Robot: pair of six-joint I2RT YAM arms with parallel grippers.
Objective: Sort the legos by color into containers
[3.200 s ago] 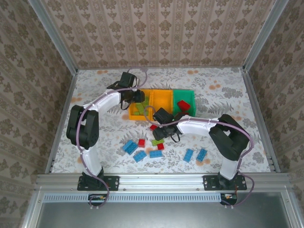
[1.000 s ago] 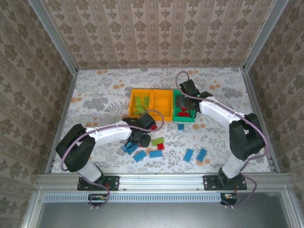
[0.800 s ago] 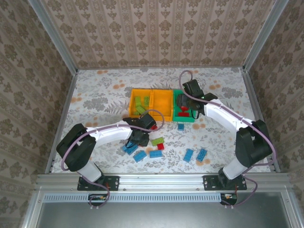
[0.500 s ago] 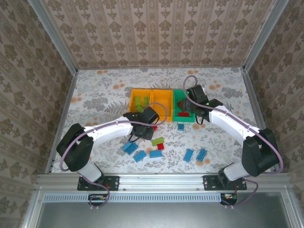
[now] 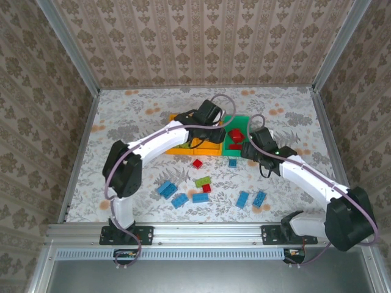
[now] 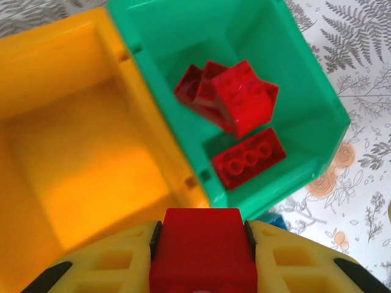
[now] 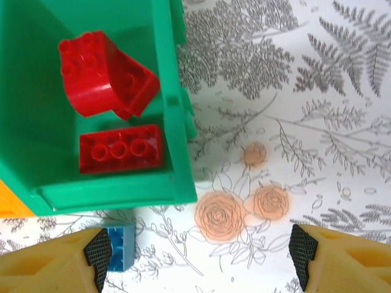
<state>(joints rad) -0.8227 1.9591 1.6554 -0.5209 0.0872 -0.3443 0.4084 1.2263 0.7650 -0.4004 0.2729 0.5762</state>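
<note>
Next, my left gripper moves over the green bin and releases the red lego.
My left gripper (image 6: 203, 244) is shut on a red lego (image 6: 203, 253) and hangs over the wall between the middle orange bin (image 6: 79, 159) and the green bin (image 6: 305, 79). Four red legos (image 6: 244, 97) lie in the green bin (image 5: 239, 122). In the top view the left gripper (image 5: 215, 133) covers part of the orange bins (image 5: 183, 146). My right gripper (image 7: 200, 251) is open over the tablecloth just in front of the green bin (image 7: 165, 91), its left finger beside a blue lego (image 7: 121, 246). Nothing sits between its fingers.
Loose legos lie on the floral cloth nearer the arm bases: a red one (image 5: 197, 163), a lime green one (image 5: 203, 180), another red (image 5: 206, 188), and several blue ones (image 5: 179, 200) (image 5: 259, 198). The left arm spans the table's left-centre.
The left arm swung from the loose pile up to the bins, carrying the red lego. The right arm pulled back from the green bin toward the near side.
</note>
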